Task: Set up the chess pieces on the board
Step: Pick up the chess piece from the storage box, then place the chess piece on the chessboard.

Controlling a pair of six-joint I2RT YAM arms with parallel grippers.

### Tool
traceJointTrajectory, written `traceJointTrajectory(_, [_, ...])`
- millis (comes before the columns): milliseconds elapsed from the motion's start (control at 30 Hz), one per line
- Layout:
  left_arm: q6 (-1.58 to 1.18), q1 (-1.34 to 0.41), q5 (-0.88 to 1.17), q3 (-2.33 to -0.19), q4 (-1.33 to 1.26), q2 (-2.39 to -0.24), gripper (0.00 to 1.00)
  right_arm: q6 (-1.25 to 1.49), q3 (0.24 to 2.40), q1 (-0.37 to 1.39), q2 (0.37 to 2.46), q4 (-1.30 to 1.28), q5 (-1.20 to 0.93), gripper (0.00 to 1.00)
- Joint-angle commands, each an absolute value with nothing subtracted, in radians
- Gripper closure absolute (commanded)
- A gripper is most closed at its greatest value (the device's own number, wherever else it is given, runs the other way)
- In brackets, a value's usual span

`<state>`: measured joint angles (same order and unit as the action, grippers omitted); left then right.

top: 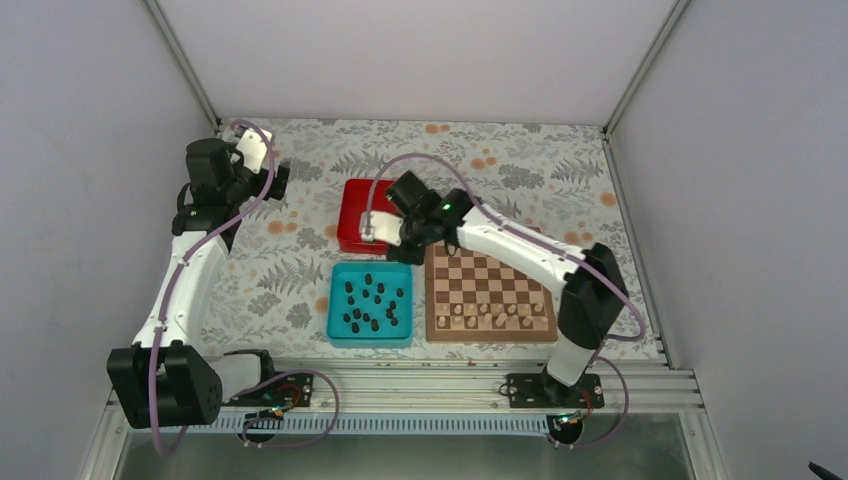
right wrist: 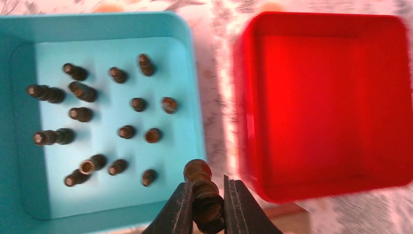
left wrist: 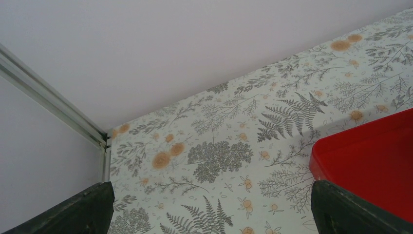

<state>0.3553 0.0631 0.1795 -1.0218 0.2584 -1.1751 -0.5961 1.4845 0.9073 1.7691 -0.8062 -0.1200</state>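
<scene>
I will next carry the dark chess piece in my right gripper over the board and down onto its far row, because pale pieces fill both near rows.
My right gripper [right wrist: 207, 197] is shut on one dark chess piece [right wrist: 202, 187], held above the gap between the teal tray and the red box. From above, this gripper [top: 405, 250] hangs by the far left corner of the board [top: 490, 275]. Several more dark chess pieces [right wrist: 139, 104] lie scattered in the teal tray [right wrist: 97, 22], which sits left of the board [top: 336, 300]. Pale pieces [top: 490, 315] fill the board's two near rows. My left gripper [left wrist: 209, 217] is open over the patterned table, far back left [top: 275, 180].
A red square box [top: 355, 215] stands behind the tray, its corner also in the left wrist view [left wrist: 370, 156]. White walls close in the table at the back and sides. The arm bases sit on a metal rail [top: 400, 385] at the near edge.
</scene>
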Motion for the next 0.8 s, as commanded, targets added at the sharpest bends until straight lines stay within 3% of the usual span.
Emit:
traceJointTrajectory(0, [0.360, 0.063, 0.169, -1.015, 0.230, -1.161, 0.00, -0.583, 1.518, 0.780, 1.675, -0.837, -0.154, 0.96])
traceJointTrajectory(333, [0.359, 0.062, 0.161, -1.019, 0.224, -1.166, 0.00, -0.660, 1.452, 0.434, 1.605, -0.815, -0.170, 0.96])
traceJointTrajectory(767, [0.359, 0.063, 0.157, -1.012, 0.222, -1.163, 0.00, -0.691, 1.319, 0.265, 1.715, -0.729, -0.196, 0.96])
